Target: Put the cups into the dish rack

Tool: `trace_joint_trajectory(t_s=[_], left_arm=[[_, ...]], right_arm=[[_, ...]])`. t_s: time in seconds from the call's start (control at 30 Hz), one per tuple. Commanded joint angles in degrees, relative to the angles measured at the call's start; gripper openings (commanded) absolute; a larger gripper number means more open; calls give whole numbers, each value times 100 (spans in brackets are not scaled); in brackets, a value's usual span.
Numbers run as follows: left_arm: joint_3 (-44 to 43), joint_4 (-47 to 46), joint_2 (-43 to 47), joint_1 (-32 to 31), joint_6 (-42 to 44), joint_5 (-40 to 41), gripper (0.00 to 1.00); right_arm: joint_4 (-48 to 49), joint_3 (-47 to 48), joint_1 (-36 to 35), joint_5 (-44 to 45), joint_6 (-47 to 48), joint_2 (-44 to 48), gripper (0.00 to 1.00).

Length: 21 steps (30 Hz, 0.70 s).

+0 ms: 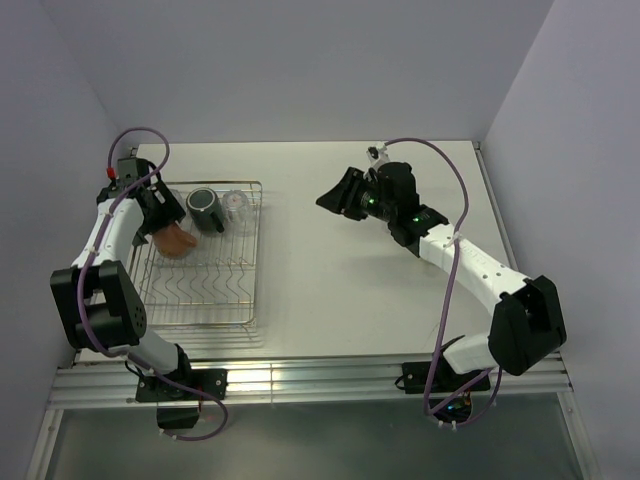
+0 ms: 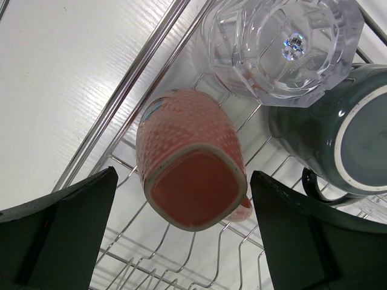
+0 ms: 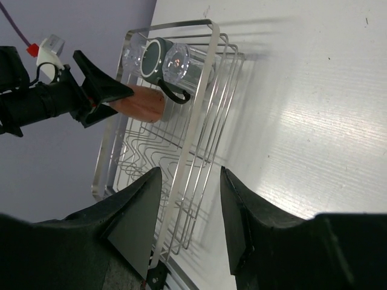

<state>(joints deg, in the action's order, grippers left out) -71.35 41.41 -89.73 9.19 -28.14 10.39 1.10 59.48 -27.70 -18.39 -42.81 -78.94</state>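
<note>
The tabletop hidden under my right gripper's arm lies below, to the right in the top view. My right gripper will swing to that side next, turning and lowering.
The silver wire dish rack [image 1: 215,300] lies at the left of the table. At its far end stand a black mug [image 1: 205,210] and a clear tumbler [image 1: 238,208], both upside down. A second tumbler [image 3: 133,51] stands beside them. The orange mug [image 2: 190,160] rests base up and tilted on the prongs. My left gripper [image 2: 183,181] is open, with its fingers [image 2: 60,229] on either side of the orange mug and a gap on both sides. My right gripper [image 1: 338,195] is open and empty above the bare table right of the rack. The pale yellow-green cup is out of view.
The rack's near half [image 3: 151,151] holds only wavy prongs. Grey walls close the table on the left, back and right. A metal rail [image 1: 300,380] runs along the near edge by the arm bases.
</note>
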Motion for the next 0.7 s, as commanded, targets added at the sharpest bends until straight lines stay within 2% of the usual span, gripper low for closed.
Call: trace_joint_trajectory(t_s=[0.0, 0.2, 0.33, 0.47, 0.63, 0.67], left_arm=[[-124, -63, 360, 21, -16, -55, 99], [-239, -1, 852, 21, -51, -230, 99], [-291, -71, 1474, -5, -25, -467, 99], [-458, -133, 1880, -101, 28, -967, 99], [-441, -501, 2381, -759, -16, -1399, 99], [-441, -546, 2425, -1135, -7, -1391, 99]], right_arm=[[-66, 204, 37, 99, 141, 27, 51], [-540, 388, 19, 485, 299, 54, 51], [-1251, 712, 37, 1389, 668, 80, 52], [-2262, 1135, 90, 2679, 958, -43, 55], [-2921, 1180, 326, 3368, 906, 62, 56], [-3010, 1153, 414, 3586, 819, 106, 56]])
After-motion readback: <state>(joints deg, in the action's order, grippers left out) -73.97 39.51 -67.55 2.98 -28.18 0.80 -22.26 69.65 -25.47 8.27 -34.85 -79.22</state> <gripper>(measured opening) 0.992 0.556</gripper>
